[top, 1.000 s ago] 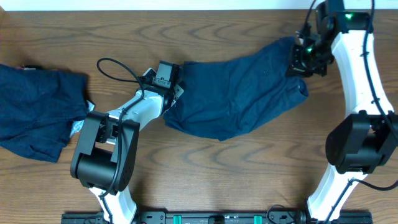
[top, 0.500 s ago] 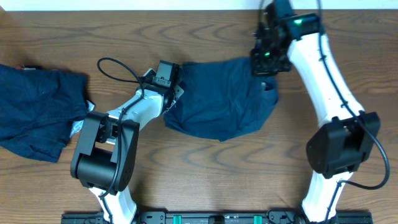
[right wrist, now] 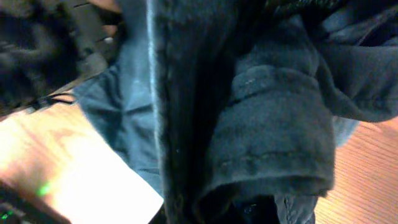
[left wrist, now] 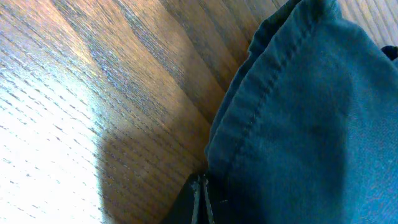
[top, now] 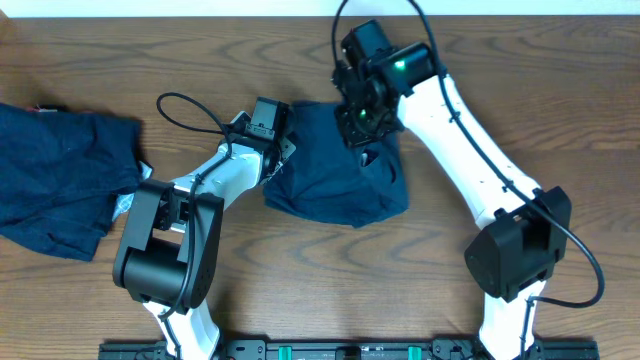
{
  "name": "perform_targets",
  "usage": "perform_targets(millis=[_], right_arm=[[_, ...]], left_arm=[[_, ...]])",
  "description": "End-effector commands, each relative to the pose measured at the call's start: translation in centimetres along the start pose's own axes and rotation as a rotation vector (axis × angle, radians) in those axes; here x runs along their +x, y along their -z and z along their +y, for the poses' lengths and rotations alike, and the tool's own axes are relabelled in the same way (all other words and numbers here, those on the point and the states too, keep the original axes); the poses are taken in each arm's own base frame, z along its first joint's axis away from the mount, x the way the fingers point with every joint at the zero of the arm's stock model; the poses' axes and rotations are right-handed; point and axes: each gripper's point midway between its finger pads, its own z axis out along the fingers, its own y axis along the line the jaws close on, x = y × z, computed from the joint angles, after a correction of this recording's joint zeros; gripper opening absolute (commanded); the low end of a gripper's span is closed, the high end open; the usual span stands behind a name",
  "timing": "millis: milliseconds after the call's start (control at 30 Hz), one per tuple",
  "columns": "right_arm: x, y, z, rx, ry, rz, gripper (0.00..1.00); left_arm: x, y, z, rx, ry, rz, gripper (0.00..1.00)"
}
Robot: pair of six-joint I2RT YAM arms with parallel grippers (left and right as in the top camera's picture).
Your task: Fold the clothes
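I will move my right gripper to the left in the overhead view, over the flat cloth (top: 312, 160) (right wrist: 124, 121), and let go of the bunched fold, because the fold hangs short of the pinned edge.
A dark navy garment (top: 335, 170) lies at the table's middle, its right half doubled over toward the left. My right gripper (top: 362, 118) is shut on its right end and holds that end over the garment's middle; the cloth fills the right wrist view (right wrist: 267, 124). My left gripper (top: 276, 150) is shut at the garment's left edge, pinning the seamed hem (left wrist: 249, 118) against the table. More navy clothes (top: 60, 180) lie crumpled at the far left.
A black cable (top: 185, 110) loops over the table behind my left arm. The table's back edge meets a white strip (top: 200, 8) at the top. Bare wood (top: 520, 110) lies right of the garment.
My right gripper has carried the garment's right end from the far right leftward, over the garment, folding it in half. My left gripper has stayed in place.
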Motion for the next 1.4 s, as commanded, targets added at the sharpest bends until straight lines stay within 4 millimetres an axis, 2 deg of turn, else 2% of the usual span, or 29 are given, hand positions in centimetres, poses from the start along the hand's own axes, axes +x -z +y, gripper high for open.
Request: perform_targets(millis=[0, 267, 1233, 1267, 1300, 1333, 1367], right_arm=[[-0.2, 0.7, 3.0, -0.068, 0.073, -0.023, 0.01], [-0.4, 0.3, 5.3, -0.08, 0.143, -0.05, 0.01], [-1.9, 0.5, 7.0, -0.126, 0.171, -0.121, 0.01], [-2.0, 0.5, 7.0, -0.126, 0.171, -0.121, 0.01], [-2.0, 0.5, 7.0, -0.126, 0.171, -0.122, 0.01], [-2.0, 0.5, 7.0, -0.126, 0.171, -0.122, 0.01], [-2.0, 0.5, 7.0, -0.126, 0.171, -0.121, 0.01]], left_arm=[[5.3, -3.3, 7.4, -0.214, -0.028, 0.173, 0.06], [5.4, -3.3, 7.4, -0.216, -0.027, 0.178, 0.06], [5.8, -3.1, 7.8, -0.231, -0.027, 0.195, 0.06], [5.8, -3.1, 7.8, -0.232, -0.027, 0.196, 0.08], [5.8, -3.1, 7.8, -0.231, -0.026, 0.197, 0.17], [5.8, -3.1, 7.8, -0.23, -0.026, 0.198, 0.37], [5.8, -3.1, 7.8, -0.231, -0.026, 0.197, 0.43]])
